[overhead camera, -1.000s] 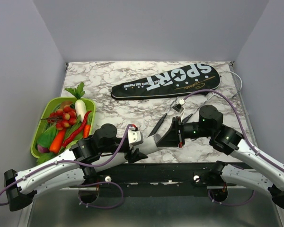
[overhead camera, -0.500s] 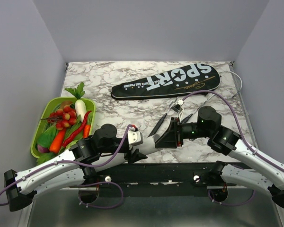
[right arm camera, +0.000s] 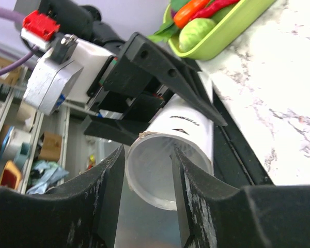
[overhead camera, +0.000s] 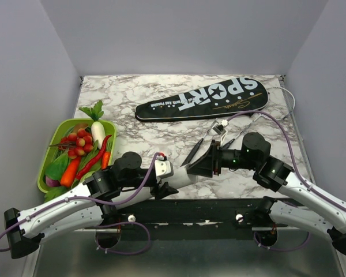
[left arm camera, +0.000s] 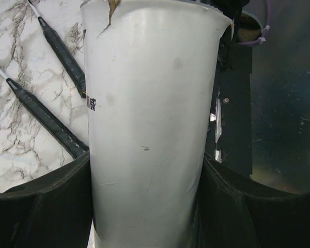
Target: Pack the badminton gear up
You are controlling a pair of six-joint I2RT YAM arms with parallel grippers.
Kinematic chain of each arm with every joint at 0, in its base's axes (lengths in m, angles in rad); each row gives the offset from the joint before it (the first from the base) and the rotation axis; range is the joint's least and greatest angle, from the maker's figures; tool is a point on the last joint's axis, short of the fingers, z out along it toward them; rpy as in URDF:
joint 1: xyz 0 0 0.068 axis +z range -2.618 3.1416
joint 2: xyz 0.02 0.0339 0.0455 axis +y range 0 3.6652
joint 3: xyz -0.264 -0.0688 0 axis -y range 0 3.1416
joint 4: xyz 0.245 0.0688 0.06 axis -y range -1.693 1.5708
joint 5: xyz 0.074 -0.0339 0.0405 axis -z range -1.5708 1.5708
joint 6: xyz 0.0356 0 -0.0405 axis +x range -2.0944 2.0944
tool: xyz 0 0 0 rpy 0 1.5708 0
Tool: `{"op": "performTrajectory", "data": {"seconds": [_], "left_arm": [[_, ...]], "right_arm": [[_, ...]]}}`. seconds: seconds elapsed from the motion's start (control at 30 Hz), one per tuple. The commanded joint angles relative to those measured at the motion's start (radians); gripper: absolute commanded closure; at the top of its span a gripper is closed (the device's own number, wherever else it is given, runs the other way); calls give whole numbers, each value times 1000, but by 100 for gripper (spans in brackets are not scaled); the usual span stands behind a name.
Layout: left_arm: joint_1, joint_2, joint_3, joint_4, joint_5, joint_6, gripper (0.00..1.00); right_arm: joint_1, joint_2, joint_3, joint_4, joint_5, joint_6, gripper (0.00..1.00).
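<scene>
My left gripper should carry the tube outward next, lower it and let it go clear of the bag, because the empty marble beyond the tray is outward of the gripper.
My left gripper is shut on a white cardboard tube, held level over the table's near edge. My right gripper is open at the tube's open mouth. One finger is outside the rim and the other is across the opening. Two black racket handles lie on the marble behind the tube, with a second handle beside the first. Their pale frames reach to the far right. The black "SPORT" bag lies closed at the back.
A green tray of toy vegetables stands at the left. Grey walls enclose the marble table on three sides. The black mounting rail runs along the near edge.
My right gripper has moved left, up to the tube's open end. The left arm and the tube have barely shifted.
</scene>
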Motion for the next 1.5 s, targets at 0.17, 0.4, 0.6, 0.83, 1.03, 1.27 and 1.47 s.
{"op": "performTrajectory", "data": {"seconds": [0.17, 0.4, 0.6, 0.83, 1.03, 1.27, 1.47], "left_arm": [[-3, 96, 122, -18, -128, -39, 100], [60, 346, 404, -157, -272, 85, 100], [238, 556, 647, -178, -232, 198, 100], [398, 859, 1031, -266, -228, 376, 100], [474, 1135, 1392, -327, -268, 528, 100], [580, 1385, 1604, -249, -312, 565, 100], [677, 1506, 1624, -125, -407, 574, 100]], "right_arm": [[10, -133, 268, -354, 376, -92, 46], [10, -230, 426, -530, 665, -152, 46], [10, -237, 361, -509, 674, -145, 45], [11, -251, 243, -431, 687, -109, 46], [10, -271, 147, -345, 719, -89, 46], [11, -256, 22, -224, 693, -62, 46], [10, -198, 4, -161, 680, -77, 46]]}}
